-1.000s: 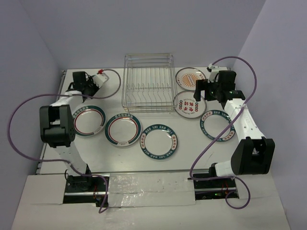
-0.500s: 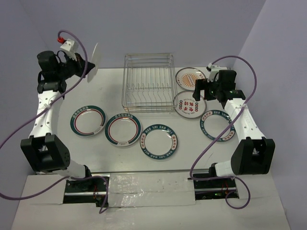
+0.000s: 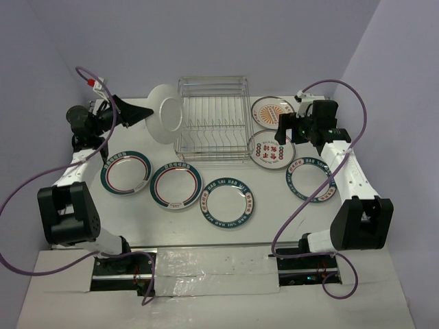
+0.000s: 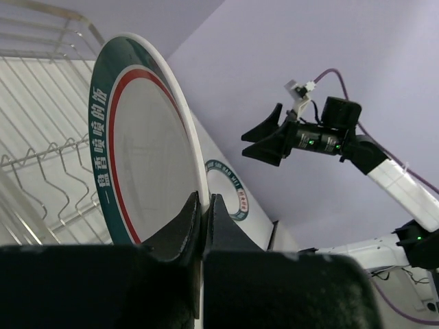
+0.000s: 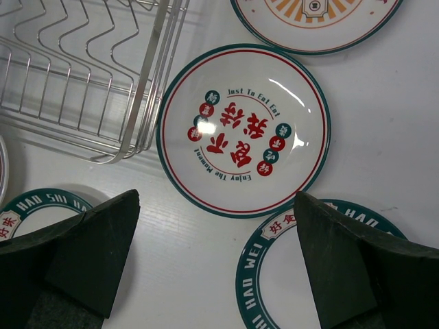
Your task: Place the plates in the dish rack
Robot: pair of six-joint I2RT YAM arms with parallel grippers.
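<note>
The dish rack's wire slots stand empty at its closest end (image 3: 190, 129) (image 4: 50, 197). My left gripper lowers the tilted plate there next.
My left gripper (image 3: 143, 114) is shut on the rim of a white plate (image 3: 165, 113), holding it in the air just left of the dish rack (image 3: 212, 116); its plain underside faces the top camera. In the left wrist view the held plate (image 4: 140, 144) shows its teal rim and red ring, pinched at my gripper (image 4: 204, 212). My right gripper (image 3: 285, 127) is open and empty above the red-lettered plate (image 5: 243, 130) beside the rack (image 5: 82, 75). Other plates lie flat: one with an orange centre (image 3: 272, 111), and teal-rimmed ones (image 3: 312, 179), (image 3: 228, 204), (image 3: 176, 186), (image 3: 126, 172).
The purple back wall stands just behind the rack. The right arm's purple cable (image 3: 302, 199) loops over the table's right side. The table's near edge (image 3: 206, 245) runs in front of the plates.
The left arm has lifted a plate from the far left corner and swung it right and higher, up to the rack's left side. The right arm has not moved.
</note>
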